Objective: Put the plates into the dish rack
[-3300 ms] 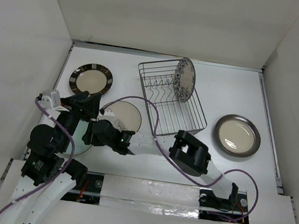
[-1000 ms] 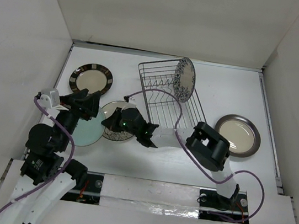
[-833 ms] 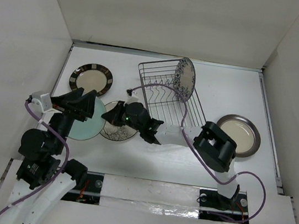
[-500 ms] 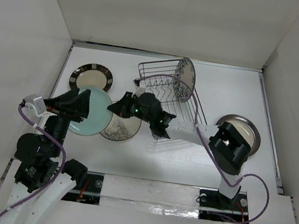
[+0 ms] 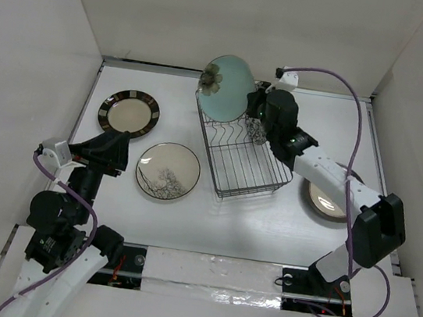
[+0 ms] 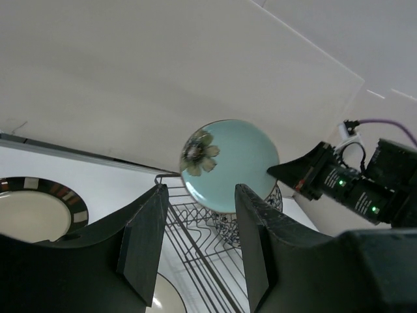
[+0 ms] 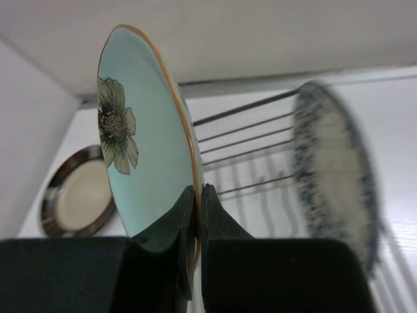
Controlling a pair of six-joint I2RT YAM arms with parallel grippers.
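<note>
The teal plate (image 5: 228,88) hangs crooked above the rack, so my right gripper needs to bring it down with a turn into the slot beside the blue floral plate (image 5: 256,129).
My right gripper (image 7: 197,195) is shut on the rim of the pale teal plate (image 5: 228,88), with a flower on its face (image 7: 137,150). The plate hangs on edge above the far end of the dish rack (image 5: 241,143). The blue floral plate (image 5: 256,129) stands upright in the rack, just behind it. My left gripper (image 5: 114,153) hovers at the near left, open with nothing between its fingers (image 6: 143,241). It looks toward the teal plate (image 6: 228,163) and the rack (image 6: 202,222). The tree plate (image 5: 167,170) and the dark-striped plate (image 5: 129,112) lie flat on the table.
The grey-brown rimmed plate (image 5: 333,193) lies right of the rack, partly under my right arm. White walls close in the table on the far side and both flanks. A purple cable (image 5: 340,82) loops above the right arm.
The right gripper has carried the teal plate from the near left, up and across to above the rack's far end. The left arm has drawn back and its jaws have narrowed a little.
</note>
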